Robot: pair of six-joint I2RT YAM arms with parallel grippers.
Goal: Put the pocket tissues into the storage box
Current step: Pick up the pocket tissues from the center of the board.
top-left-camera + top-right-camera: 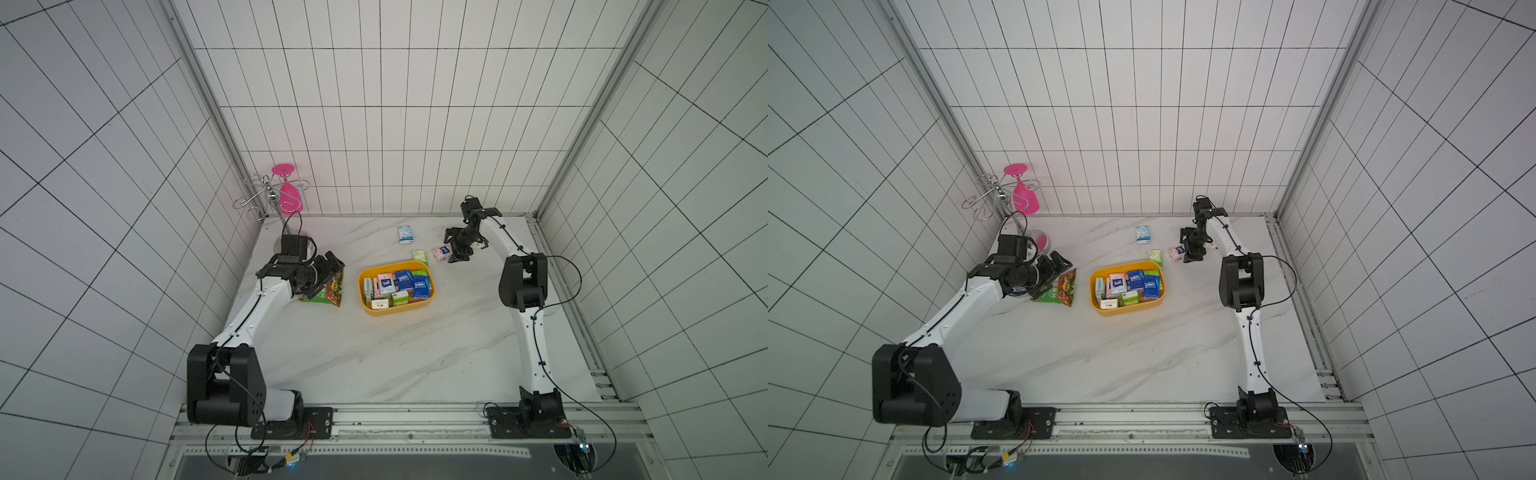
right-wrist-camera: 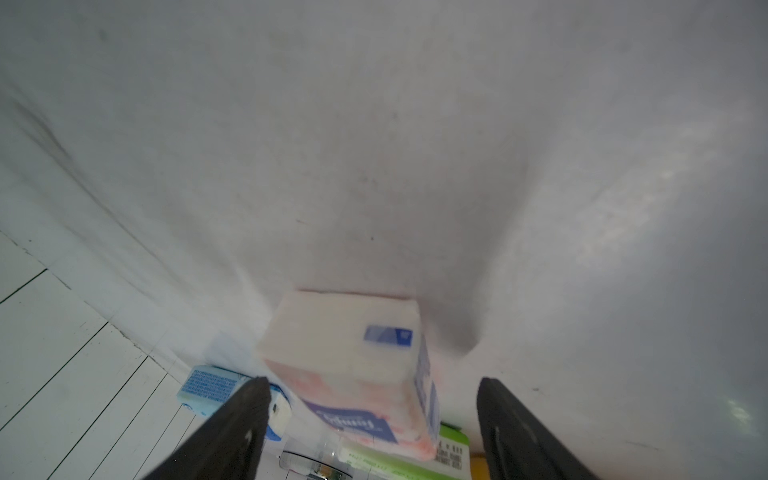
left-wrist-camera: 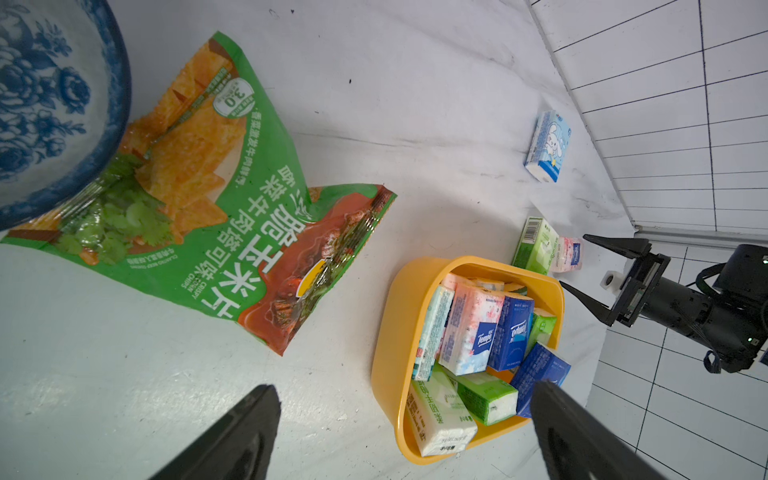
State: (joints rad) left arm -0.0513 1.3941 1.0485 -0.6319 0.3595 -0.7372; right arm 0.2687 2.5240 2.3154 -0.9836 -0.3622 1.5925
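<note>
The open fingers of my right gripper stay low and draw together onto the pink packet's sides next, since the packet already lies between them.
The yellow storage box sits mid-table and holds several pocket tissues in blue, pink, green and white. Three packets lie outside it, toward the back wall: a white-blue one, a green one beside the box's far rim, and a pink one. My right gripper is open, low at the pink packet, a finger on each side with gaps. My left gripper hangs open and empty, left of the box.
A green-and-orange snack bag lies under the left gripper, partly beneath a blue-and-white dish. A wire rack holding a pink glass stands in the back left corner. Tiled walls close the back and both sides.
</note>
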